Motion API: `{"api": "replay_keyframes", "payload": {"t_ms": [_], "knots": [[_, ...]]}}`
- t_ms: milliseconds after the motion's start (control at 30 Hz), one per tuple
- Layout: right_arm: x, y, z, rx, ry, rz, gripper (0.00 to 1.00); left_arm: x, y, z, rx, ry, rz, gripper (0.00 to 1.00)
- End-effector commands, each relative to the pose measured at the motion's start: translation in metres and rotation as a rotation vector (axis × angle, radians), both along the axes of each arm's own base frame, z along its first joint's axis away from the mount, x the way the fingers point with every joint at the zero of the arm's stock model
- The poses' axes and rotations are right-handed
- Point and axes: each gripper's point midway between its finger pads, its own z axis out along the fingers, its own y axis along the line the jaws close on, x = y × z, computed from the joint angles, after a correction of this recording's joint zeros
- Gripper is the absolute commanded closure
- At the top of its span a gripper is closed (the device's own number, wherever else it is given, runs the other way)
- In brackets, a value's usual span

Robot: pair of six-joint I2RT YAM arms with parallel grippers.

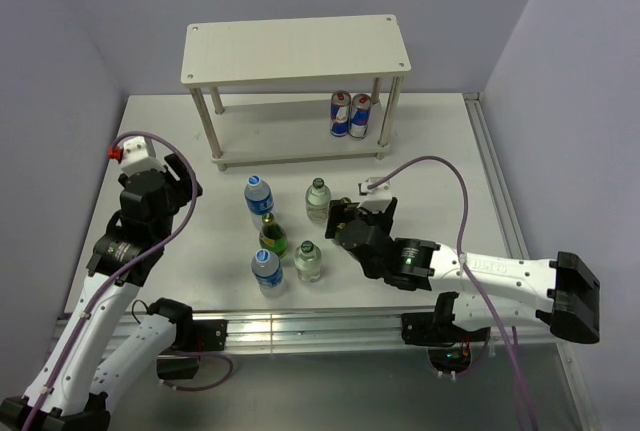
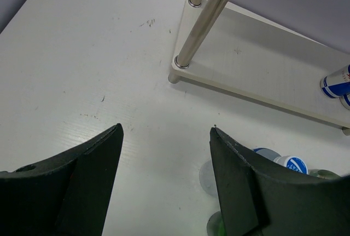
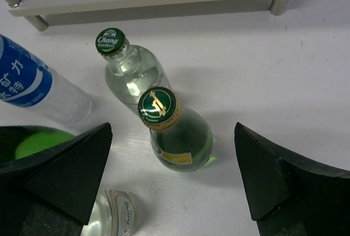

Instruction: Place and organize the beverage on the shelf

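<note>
I should gently move my right gripper outward around the green bottle's neck below its green-gold cap next and close, because the top of the bottle is outward of my open fingers.
The beige two-tier shelf [image 1: 295,48] stands at the back, with two red-and-blue cans [image 1: 350,114] on its lower board. Several bottles stand on the table in front of it. My right gripper [image 1: 345,216] is open and hangs over a green bottle with a green-gold cap [image 3: 183,143], which stands between its fingers, untouched [image 3: 173,129]. A clear Chang bottle [image 3: 134,74] stands just behind it and a blue-label water bottle [image 3: 27,80] to the left. My left gripper [image 1: 188,179] is open and empty over bare table [image 2: 166,128] near the shelf's front-left leg [image 2: 199,33].
In the top view stand two water bottles [image 1: 259,196] [image 1: 267,271], another green bottle [image 1: 272,236] and two clear bottles [image 1: 317,199] [image 1: 309,261]. A clear bottle [image 3: 112,214] sits close by my right gripper's left finger. The shelf's top board is bare.
</note>
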Motion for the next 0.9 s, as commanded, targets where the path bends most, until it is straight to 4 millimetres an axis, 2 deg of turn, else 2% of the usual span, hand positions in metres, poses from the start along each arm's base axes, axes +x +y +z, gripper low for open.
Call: {"api": "replay_keyframes", "payload": {"t_ms": [0, 267, 500, 600, 667, 700, 767, 833, 867], "knots": [[0.016, 0.003, 0.006, 0.041, -0.042, -0.047, 0.0, 0.001, 0.001, 0.011, 0.012, -0.045, -0.005, 0.29], [0.039, -0.001, -0.009, 0.036, -0.042, -0.097, 0.09, 0.002, 0.0, 0.013, 0.011, -0.052, -0.01, 0.29], [0.051, -0.009, -0.017, 0.038, -0.034, -0.129, 0.37, 0.002, 0.0, 0.013, 0.012, -0.052, -0.009, 0.29], [0.052, -0.011, -0.022, 0.031, -0.02, -0.133, 0.42, 0.002, 0.001, 0.013, 0.014, -0.052, -0.005, 0.29], [0.052, -0.01, -0.024, 0.027, -0.017, -0.128, 0.51, 0.002, 0.001, 0.014, 0.012, -0.055, -0.006, 0.29], [0.052, -0.008, -0.024, 0.026, -0.015, -0.122, 0.7, 0.002, 0.002, 0.013, 0.012, -0.055, -0.004, 0.29], [0.054, -0.008, -0.024, 0.022, -0.012, -0.128, 0.85, 0.002, 0.002, 0.013, 0.011, -0.053, -0.004, 0.29], [0.055, -0.009, -0.024, 0.008, -0.005, -0.133, 0.89, 0.002, 0.002, 0.013, 0.01, -0.052, -0.004, 0.29], [0.056, -0.008, -0.019, 0.012, -0.009, -0.137, 0.97, 0.003, 0.003, 0.013, 0.009, -0.053, -0.002, 0.29]]}}
